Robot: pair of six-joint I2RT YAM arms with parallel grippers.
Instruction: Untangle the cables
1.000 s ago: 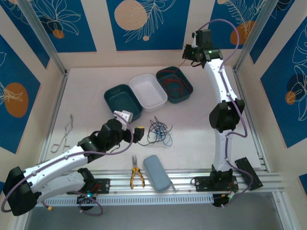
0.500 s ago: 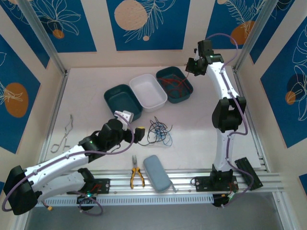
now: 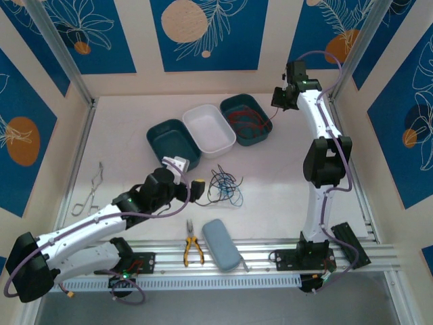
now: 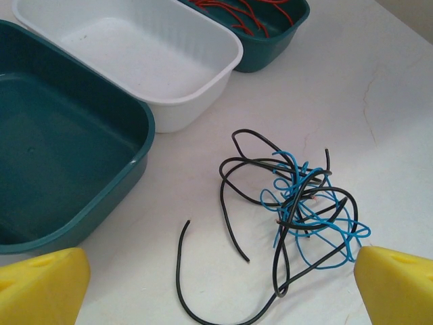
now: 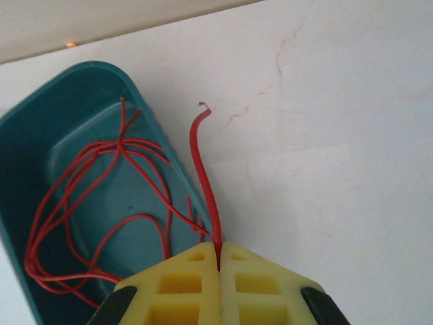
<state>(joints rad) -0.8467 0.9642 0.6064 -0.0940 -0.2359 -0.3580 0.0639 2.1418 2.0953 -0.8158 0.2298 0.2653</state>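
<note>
My right gripper will move over the inside of the teal bin holding red cables beside it next and release, since the gripped end still hangs outside.
A tangle of black and blue cables (image 3: 224,186) lies on the white table; in the left wrist view the cable tangle (image 4: 304,200) sits just ahead, with one loose black end curling left. My left gripper (image 3: 197,187) is open, and the left gripper's (image 4: 218,291) yellow fingertips (image 4: 42,288) stand wide apart just short of the tangle. At the back right, my right gripper (image 3: 279,99) hangs beside a teal bin (image 3: 262,138) holding red cables (image 3: 246,119). The right gripper (image 5: 218,261) is shut on a red cable (image 5: 203,166) whose free end sticks out over the table.
An empty white bin (image 3: 210,128) and an empty teal bin (image 3: 172,142) stand left of the bin with red cables. Yellow-handled pliers (image 3: 193,249) and a grey case (image 3: 221,245) lie near the front rail. Metal tongs (image 3: 90,193) lie at the left.
My right gripper has moved right, frontward and down, off the teal bin's far corner, still pinching the red cable. The left arm has hardly moved.
</note>
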